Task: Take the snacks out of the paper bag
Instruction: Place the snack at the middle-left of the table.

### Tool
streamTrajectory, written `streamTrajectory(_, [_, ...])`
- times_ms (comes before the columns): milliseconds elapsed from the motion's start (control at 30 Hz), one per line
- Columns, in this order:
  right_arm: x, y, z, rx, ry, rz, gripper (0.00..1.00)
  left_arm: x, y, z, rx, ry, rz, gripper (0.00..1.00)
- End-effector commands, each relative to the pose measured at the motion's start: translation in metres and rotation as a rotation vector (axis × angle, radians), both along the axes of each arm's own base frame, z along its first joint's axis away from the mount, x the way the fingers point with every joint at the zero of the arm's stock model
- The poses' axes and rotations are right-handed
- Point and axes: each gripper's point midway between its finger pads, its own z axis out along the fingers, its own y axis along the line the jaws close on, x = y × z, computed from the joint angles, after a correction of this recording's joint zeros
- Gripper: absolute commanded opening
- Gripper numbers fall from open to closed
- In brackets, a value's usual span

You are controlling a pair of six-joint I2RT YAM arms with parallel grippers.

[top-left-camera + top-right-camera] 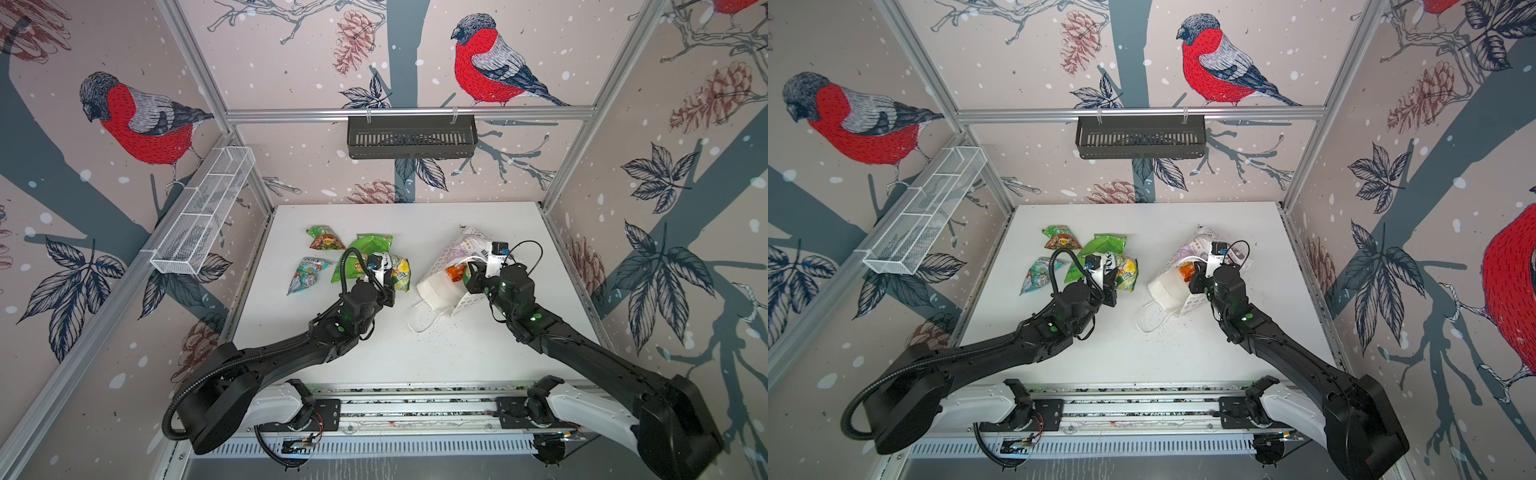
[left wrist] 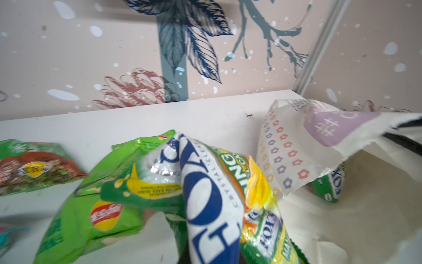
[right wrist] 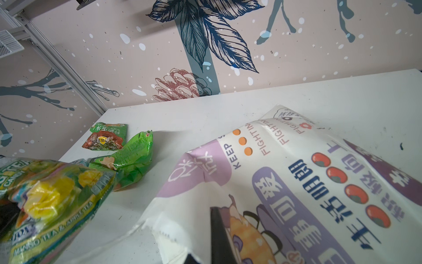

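My left gripper is going to take the yellow-green packet away from the bag (image 1: 436, 286) next and let go of it on the bare tabletop (image 1: 325, 285) beside the teal snack, because other snacks lie there.
The white paper bag (image 1: 436, 286) lies on its side right of the table's middle, mouth toward the left arm, cord handles (image 1: 419, 324) trailing on the table. My right gripper (image 1: 470, 272) is shut on the bag's upper mouth edge; one black finger (image 3: 219, 233) shows against the printed paper. An orange snack (image 1: 453, 272) and a green one (image 2: 331, 182) show inside the mouth. My left gripper (image 1: 391, 277) is shut on a white, blue and yellow-green snack packet (image 2: 205, 194), held well above the table. Three other snacks lie nearby: green (image 1: 325, 237), green (image 1: 372, 243) and teal (image 1: 307, 278).
A white wire basket (image 1: 203, 212) hangs on the left wall and a black slotted basket (image 1: 411, 137) on the back rail. Small dark crumbs are scattered on the white table (image 1: 415, 357) around the bag's handles. Walls close the table in on three sides.
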Motion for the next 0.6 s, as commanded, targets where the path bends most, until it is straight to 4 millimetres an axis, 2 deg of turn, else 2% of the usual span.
streamTrajectory(0, [0.000,-0.004,-0.003,-0.007,0.007,-0.016,0.00,0.006,0.042,-0.006,-0.058,0.038,0.147,0.00])
streamTrajectory(100, [0.000,-0.003,-0.004,-0.009,0.010,-0.015,0.00,0.005,0.080,-0.012,-0.103,0.051,0.248,0.00])
streamTrajectory(300, [0.000,-0.004,-0.002,-0.004,0.005,-0.017,0.00,0.001,0.138,-0.027,-0.131,0.089,0.406,0.00])
streamTrajectory(433, [-0.001,-0.001,0.000,0.006,0.003,-0.005,0.00,-0.004,0.165,-0.044,-0.150,0.127,0.497,0.00])
streamTrajectory(567, [0.000,-0.001,0.002,0.011,-0.003,-0.005,0.00,-0.007,0.179,-0.065,-0.156,0.177,0.536,0.00])
